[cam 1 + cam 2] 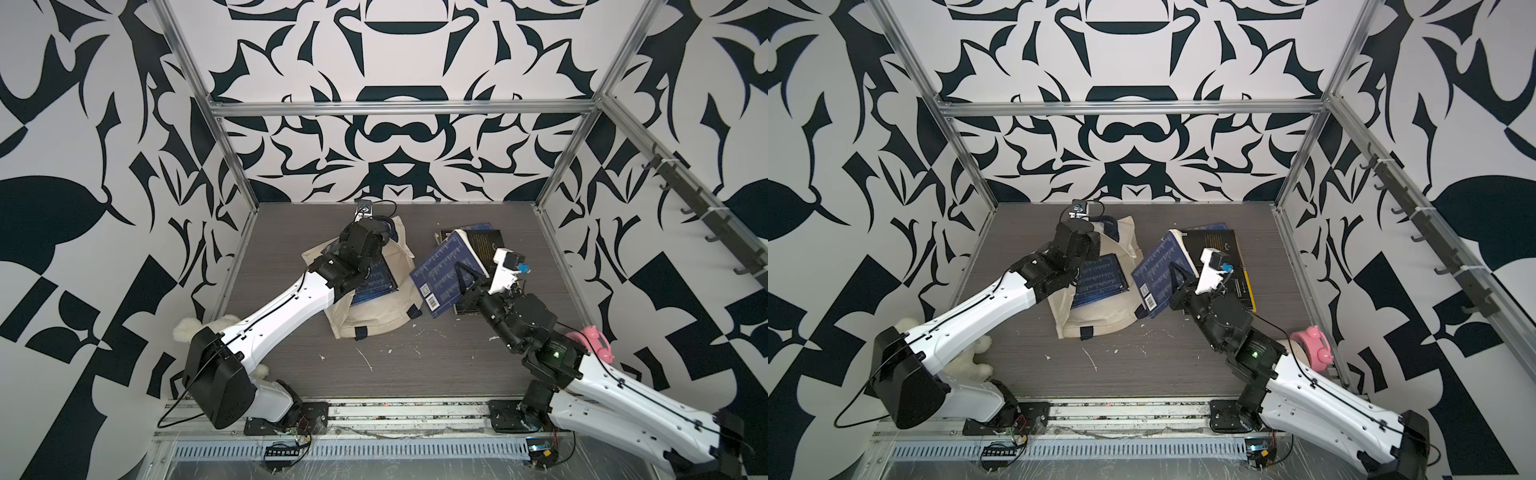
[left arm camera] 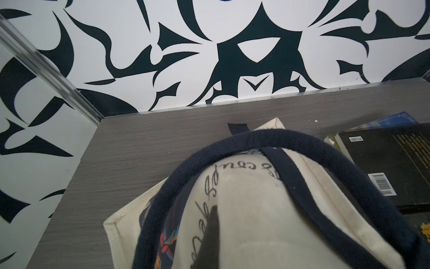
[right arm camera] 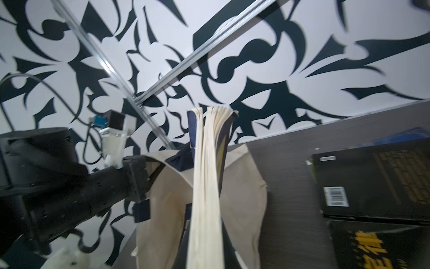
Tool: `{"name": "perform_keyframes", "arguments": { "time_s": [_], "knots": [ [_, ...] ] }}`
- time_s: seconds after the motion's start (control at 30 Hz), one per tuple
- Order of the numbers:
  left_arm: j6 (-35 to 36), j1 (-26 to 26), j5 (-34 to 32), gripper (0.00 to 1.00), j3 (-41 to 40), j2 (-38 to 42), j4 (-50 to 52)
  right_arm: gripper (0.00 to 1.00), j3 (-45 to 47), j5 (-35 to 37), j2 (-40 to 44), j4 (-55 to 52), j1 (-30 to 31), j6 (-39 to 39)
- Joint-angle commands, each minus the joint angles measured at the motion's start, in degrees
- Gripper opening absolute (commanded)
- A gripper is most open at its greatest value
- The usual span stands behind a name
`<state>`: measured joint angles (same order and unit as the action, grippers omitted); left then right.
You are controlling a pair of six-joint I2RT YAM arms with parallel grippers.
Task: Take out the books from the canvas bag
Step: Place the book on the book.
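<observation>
My right gripper turns away from the bag (image 1: 1100, 318) next, lowers the blue book onto the near black book and releases, since that lies below, clear of the bag.
The cream canvas bag (image 1: 374, 322) (image 1: 1100, 318) lies on the table with a dark blue book (image 1: 376, 282) (image 1: 1100, 278) showing in its mouth. My left gripper (image 1: 380, 235) (image 1: 1096, 235) is shut on the bag's far edge, near a navy handle (image 2: 267, 137). One dark finger (image 2: 213, 235) shows against the lettered fabric. My right gripper (image 1: 467, 278) (image 1: 1179, 278) is shut on a second dark blue book (image 1: 440, 266) (image 1: 1158, 266), held tilted to the right of the bag, its page edge (image 3: 204, 186) facing the wrist camera. Black books (image 1: 486, 245) (image 1: 1217, 245) (image 3: 372, 181) lie behind it.
A white plush bear (image 1: 187, 332) (image 1: 971, 361) sits under the left arm at the table's left edge. A pink toy (image 1: 596, 340) (image 1: 1312, 340) stands at the right edge behind the right arm. White scraps (image 1: 365, 361) dot the front of the table.
</observation>
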<state>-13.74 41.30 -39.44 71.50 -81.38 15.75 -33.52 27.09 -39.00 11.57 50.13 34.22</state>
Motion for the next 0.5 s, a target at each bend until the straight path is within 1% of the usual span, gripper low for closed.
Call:
{"name": "perform_keyframes", "arguments": {
  "time_s": [0.0, 0.1, 0.2, 0.33, 0.47],
  "knots": [
    [-1.90, -0.43, -1.52, 0.00, 2.84, -0.80, -0.20, 0.00, 2.26, 13.52, 5.35, -2.74, -1.24, 3.91],
    [-2.56, -0.60, -1.46, 0.00, 3.11, -0.99, 0.25, 0.00, 5.41, 17.89, 10.90, -4.64, -2.98, 6.18],
    [-3.03, -0.78, -0.78, 0.00, 3.06, -0.89, 0.33, 0.00, 7.91, 18.73, 13.67, -5.43, -5.29, 7.30],
    [-3.60, -0.87, 0.21, 0.00, 3.12, -0.74, 0.42, 0.00, 9.66, 16.74, 11.48, -5.46, -9.09, 9.10],
    [-3.59, -0.87, 0.88, 0.00, 2.77, -0.14, 0.07, 0.00, 13.13, 13.00, 8.49, -2.84, -14.20, 13.20]
  ]
}}
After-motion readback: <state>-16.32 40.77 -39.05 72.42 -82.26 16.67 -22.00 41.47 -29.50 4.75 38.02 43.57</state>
